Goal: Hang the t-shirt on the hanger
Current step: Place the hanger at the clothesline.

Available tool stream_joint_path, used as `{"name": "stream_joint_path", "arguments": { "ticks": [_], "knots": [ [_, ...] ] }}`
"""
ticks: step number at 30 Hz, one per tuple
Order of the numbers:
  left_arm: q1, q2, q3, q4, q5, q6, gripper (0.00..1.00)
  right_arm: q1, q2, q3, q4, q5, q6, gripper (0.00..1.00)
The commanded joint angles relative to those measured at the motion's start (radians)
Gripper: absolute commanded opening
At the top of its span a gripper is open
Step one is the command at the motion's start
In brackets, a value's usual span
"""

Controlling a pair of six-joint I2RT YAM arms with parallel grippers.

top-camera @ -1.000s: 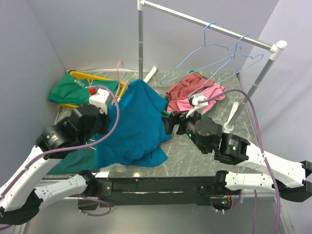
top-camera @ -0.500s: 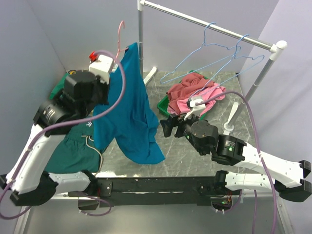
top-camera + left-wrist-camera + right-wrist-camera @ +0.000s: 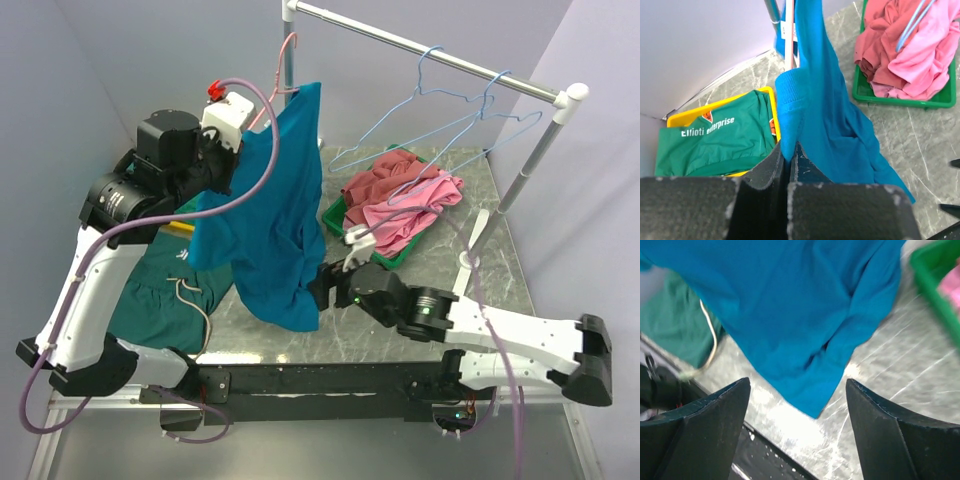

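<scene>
The bar's end by the post lies outward of the t-shirt [image 3: 275, 225]. My left gripper will carry it outward, seat the unhung pink hook there and release the t-shirt.
The teal-blue t-shirt [image 3: 275, 225] hangs in the air from my raised left gripper [image 3: 240, 160], its lower hem just above the table. In the left wrist view the left gripper [image 3: 788, 152] is shut, pinching a fold of the t-shirt [image 3: 825, 105]. The pink hanger [image 3: 284, 58] shows its hook above the shirt's top edge, and its wire [image 3: 789, 40] runs up beside the cloth; the rest is hidden in the shirt. My right gripper [image 3: 325, 290] is open and low by the hanging hem. In the right wrist view the right gripper [image 3: 797, 400] has nothing between its fingers, below the t-shirt [image 3: 790, 315].
A green tray [image 3: 335, 215] holds pink and maroon clothes [image 3: 400, 200]. A yellow tray [image 3: 771, 97] holds a green lettered garment [image 3: 715, 140]. Another green garment [image 3: 160, 300] lies front left. Light blue hangers [image 3: 440, 100] hang on the rail [image 3: 420, 50]; its post [image 3: 289, 110] stands behind the shirt.
My left arm has lifted the t-shirt off the table, up and to the right toward the rail. The right arm has swung down and left to the shirt's hem.
</scene>
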Motion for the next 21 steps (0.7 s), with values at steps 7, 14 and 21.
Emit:
{"name": "stream_joint_path", "arguments": {
  "ticks": [7, 14, 21],
  "knots": [
    [0.022, -0.014, 0.04, 0.085, 0.016, 0.051, 0.01, 0.026, 0.291, -0.019, 0.329, -0.282, -0.006, 0.67],
    [0.029, 0.055, 0.166, 0.079, 0.053, 0.071, 0.01, 0.026, 0.603, 0.066, 0.41, -0.403, -0.012, 0.6],
    [0.031, 0.05, 0.19, 0.085, 0.07, 0.079, 0.01, -0.072, 0.843, 0.319, 0.366, -0.414, -0.014, 0.6]
  ]
}}
